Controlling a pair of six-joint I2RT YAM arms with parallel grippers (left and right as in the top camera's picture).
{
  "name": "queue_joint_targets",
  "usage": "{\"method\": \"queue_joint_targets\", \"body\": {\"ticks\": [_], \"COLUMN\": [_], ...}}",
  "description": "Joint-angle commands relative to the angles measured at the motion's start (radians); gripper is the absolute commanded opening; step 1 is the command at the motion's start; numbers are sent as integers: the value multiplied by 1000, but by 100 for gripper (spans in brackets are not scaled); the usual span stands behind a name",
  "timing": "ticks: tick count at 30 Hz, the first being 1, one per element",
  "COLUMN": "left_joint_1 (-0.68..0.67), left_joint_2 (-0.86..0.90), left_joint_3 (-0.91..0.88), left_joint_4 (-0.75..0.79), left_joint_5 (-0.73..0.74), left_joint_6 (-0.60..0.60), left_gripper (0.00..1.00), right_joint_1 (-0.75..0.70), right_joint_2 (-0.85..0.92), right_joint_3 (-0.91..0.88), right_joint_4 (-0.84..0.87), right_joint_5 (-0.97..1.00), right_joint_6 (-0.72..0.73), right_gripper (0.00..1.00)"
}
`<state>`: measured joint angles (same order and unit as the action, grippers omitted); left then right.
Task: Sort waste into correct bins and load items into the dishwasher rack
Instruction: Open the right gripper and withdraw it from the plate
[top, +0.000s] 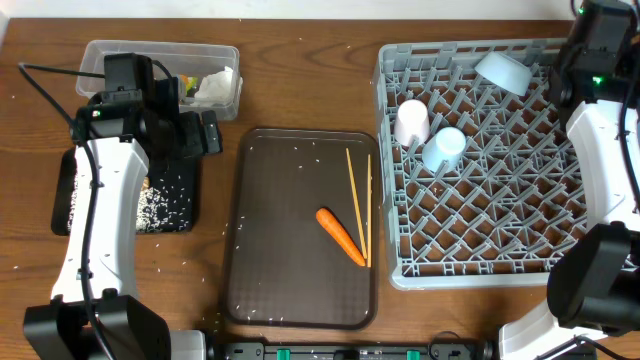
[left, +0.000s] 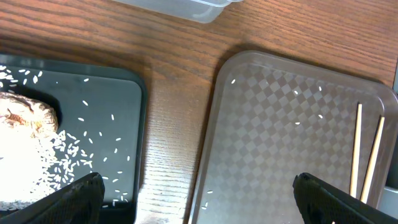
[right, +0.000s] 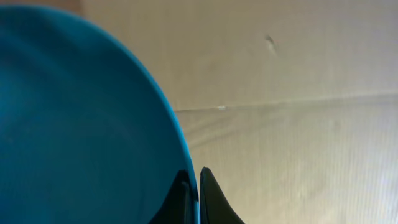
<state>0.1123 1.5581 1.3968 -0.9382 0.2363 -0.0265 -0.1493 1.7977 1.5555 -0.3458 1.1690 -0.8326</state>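
The robot's right gripper needs to move toward the small bowl next, then lower the blue plate (right: 81, 118) into the rack's free slots beside that bowl.
My left gripper (left: 199, 200) is open and empty, above the gap between the black tray (left: 124, 93) and the brown serving tray (left: 280, 124); it also shows in the overhead view (top: 208, 135). Loose rice (left: 43, 168) and the brown lump (left: 25, 115) lie in the black tray (top: 65, 205). The carrot (top: 340, 236) and two chopsticks (top: 358, 205) lie on the serving tray. The clear tub (top: 100, 55) holds the tissue (top: 215, 85) and wrapper (top: 187, 83). My right gripper (right: 193, 186) is shut on the rim of the blue plate (right: 81, 118), beyond the rack's far right corner.
The grey rack (top: 480, 200) holds the pink cup (top: 411, 122), the light-blue cup (top: 444, 148) and the small bowl (top: 503, 70). Stray rice grains dot the serving tray (top: 290, 250) and the wood table. The right arm (top: 600, 130) hangs over the rack's right side.
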Motion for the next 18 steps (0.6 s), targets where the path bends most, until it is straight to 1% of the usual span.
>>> {"method": "queue_joint_targets", "body": {"ticks": [1,5,9,12,18], "left_joint_1": [2,2,2,2,2], "left_joint_2": [9,10,10,10,10], "left_joint_3": [11,11,11,11,11], "left_joint_4": [-3,-3,-3,-3,-3], "left_joint_5": [-2,-2,-2,-2,-2], "left_joint_6": [-1,-1,-1,-1,-1], "left_gripper": [98,98,98,98,98], "right_joint_1": [-13,-14,-15,-15,-14], "right_joint_2": [-6,-6,-6,-6,-6], "right_joint_3": [0,0,0,0,0], "right_joint_4": [-35,-54,-55,-50,2], "right_joint_5": [-104,-112,-112,-111,-111], "right_joint_6": [-134,-134,-175,-179,-198], "right_gripper": [1,1,1,1,1]}}
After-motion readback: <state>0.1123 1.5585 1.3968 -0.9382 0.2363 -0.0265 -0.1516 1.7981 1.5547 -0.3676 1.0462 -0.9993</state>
